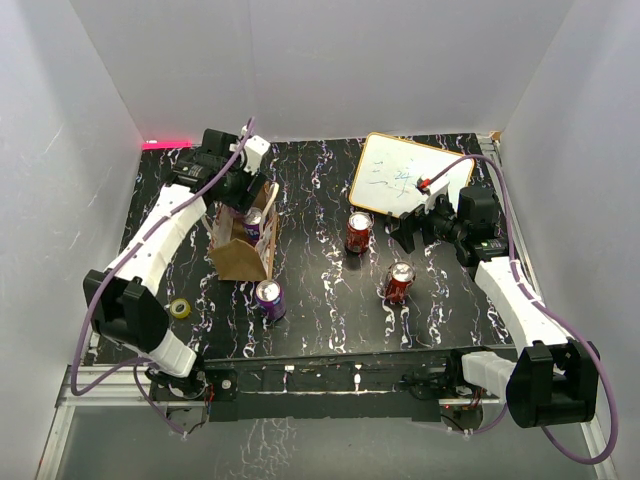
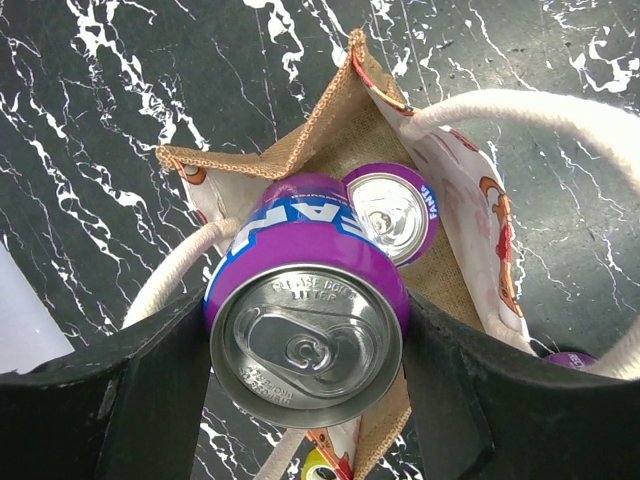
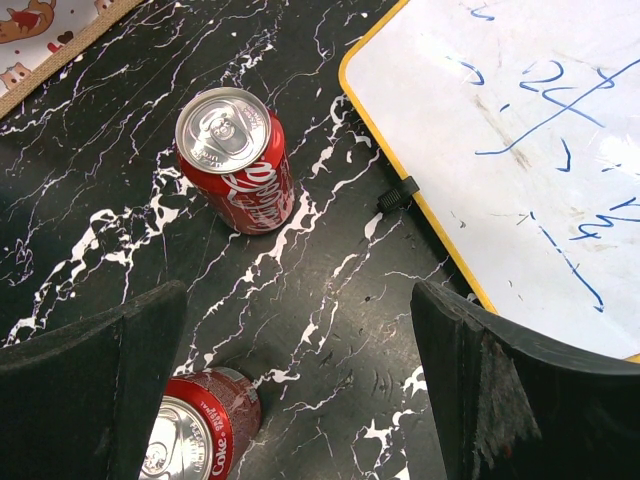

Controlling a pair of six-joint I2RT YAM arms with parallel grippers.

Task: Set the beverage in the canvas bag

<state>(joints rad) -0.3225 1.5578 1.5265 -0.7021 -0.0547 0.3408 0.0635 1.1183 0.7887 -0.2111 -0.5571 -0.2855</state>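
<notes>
My left gripper holds its purple can above the bag's opening [image 1: 236, 228] [image 2: 345, 160]. It should next lower the purple can inside, beside the can standing there, and let go of it.
The tan-brown canvas bag [image 1: 240, 255] stands upright at the left, its mouth open [image 2: 330, 140]. One purple can [image 2: 392, 210] stands inside it. My left gripper [image 2: 306, 345] is shut on a second purple can [image 2: 305, 330], held over the bag's mouth; it shows from above over the bag's far end [image 1: 233, 190]. A third purple can [image 1: 269, 298] stands on the table just in front of the bag. Two red cola cans [image 1: 358, 231] [image 1: 399, 282] stand mid-table. My right gripper [image 1: 410, 228] is open and empty, above the table to the right of the back red can [image 3: 237, 160].
A whiteboard with a yellow rim [image 1: 405, 176] lies at the back right, also in the right wrist view [image 3: 520, 140]. A yellow tape roll [image 1: 180, 308] sits at the left near my left arm's base. White walls enclose the black marbled table [image 1: 330, 300].
</notes>
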